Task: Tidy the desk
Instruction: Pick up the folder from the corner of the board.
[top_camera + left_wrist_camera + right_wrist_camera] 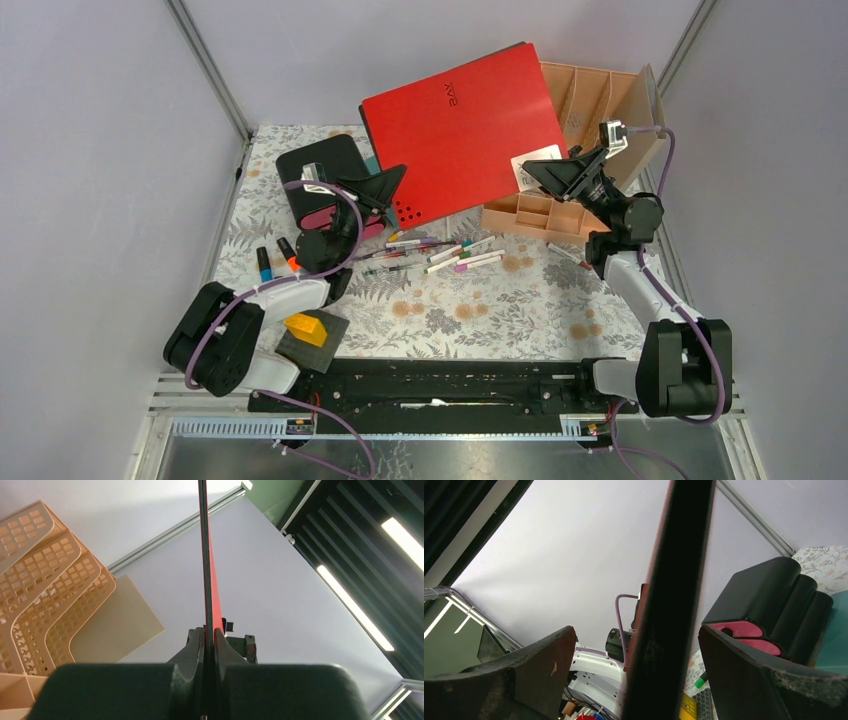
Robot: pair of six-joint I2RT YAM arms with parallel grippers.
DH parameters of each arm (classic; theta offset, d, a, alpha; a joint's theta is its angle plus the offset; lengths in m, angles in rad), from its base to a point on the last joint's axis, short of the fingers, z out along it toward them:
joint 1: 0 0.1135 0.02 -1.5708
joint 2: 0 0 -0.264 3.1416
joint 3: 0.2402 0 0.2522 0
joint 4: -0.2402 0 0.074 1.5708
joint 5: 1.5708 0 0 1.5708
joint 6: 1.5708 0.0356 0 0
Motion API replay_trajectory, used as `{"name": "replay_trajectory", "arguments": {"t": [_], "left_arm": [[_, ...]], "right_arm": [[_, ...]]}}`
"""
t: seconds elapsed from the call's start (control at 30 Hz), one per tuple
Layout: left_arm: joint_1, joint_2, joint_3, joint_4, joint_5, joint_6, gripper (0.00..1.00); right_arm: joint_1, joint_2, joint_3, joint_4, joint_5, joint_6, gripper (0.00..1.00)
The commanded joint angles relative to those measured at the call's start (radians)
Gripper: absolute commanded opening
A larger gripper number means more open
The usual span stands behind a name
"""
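My right gripper should next move slightly outward and then close on the folder's edge (pixel 665 639).
The desk (pixel 480 310) is covered in a pale leaf-and-flower cloth. A large red folder (pixel 460 130) is held tilted above its back half. My left gripper (pixel 385 190) is shut on the folder's lower left corner. In the left wrist view the fingers (pixel 197 645) pinch the thin red folder edge (pixel 212 580). My right gripper (pixel 545 175) is at the folder's lower right side. In the right wrist view it (pixel 636 655) stands open, with the dark folder edge (pixel 674 580) between the jaws and a gap on each side.
A peach file rack (pixel 600 100) and a compartment tray (pixel 540 215) stand at the back right. The black drawer box with pink fronts (pixel 325 185) is at the back left. Several pens (pixel 450 250) lie mid-desk, two markers (pixel 275 260) at the left, and a yellow block (pixel 307 330) near the left arm's base.
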Motion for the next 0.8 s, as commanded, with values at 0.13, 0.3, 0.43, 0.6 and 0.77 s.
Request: {"name": "replay_trajectory", "arguments": {"t": [0.13, 0.3, 0.43, 0.6, 0.77], "left_arm": [[0.054, -0.083, 0.015, 0.178, -0.063, 0.036, 0.0], [0.056, -0.07, 0.024, 0.178, -0.048, 0.019, 0.0], [0.053, -0.048, 0.031, 0.178, -0.036, 0.0, 0.0], [0.029, -0.032, 0.046, 0.178, -0.024, 0.016, 0.0], [0.002, -0.014, 0.055, 0.178, -0.03, 0.041, 0.0]], "right_arm": [[-0.012, -0.051, -0.016, 0.011, -0.029, -0.034, 1.0], [-0.012, -0.029, 0.0, 0.036, -0.026, -0.005, 0.99], [-0.012, 0.005, 0.017, 0.07, -0.022, 0.031, 0.97], [-0.011, 0.06, 0.054, 0.142, -0.022, 0.071, 0.91], [-0.005, 0.095, 0.086, 0.162, -0.026, 0.065, 0.8]]}}
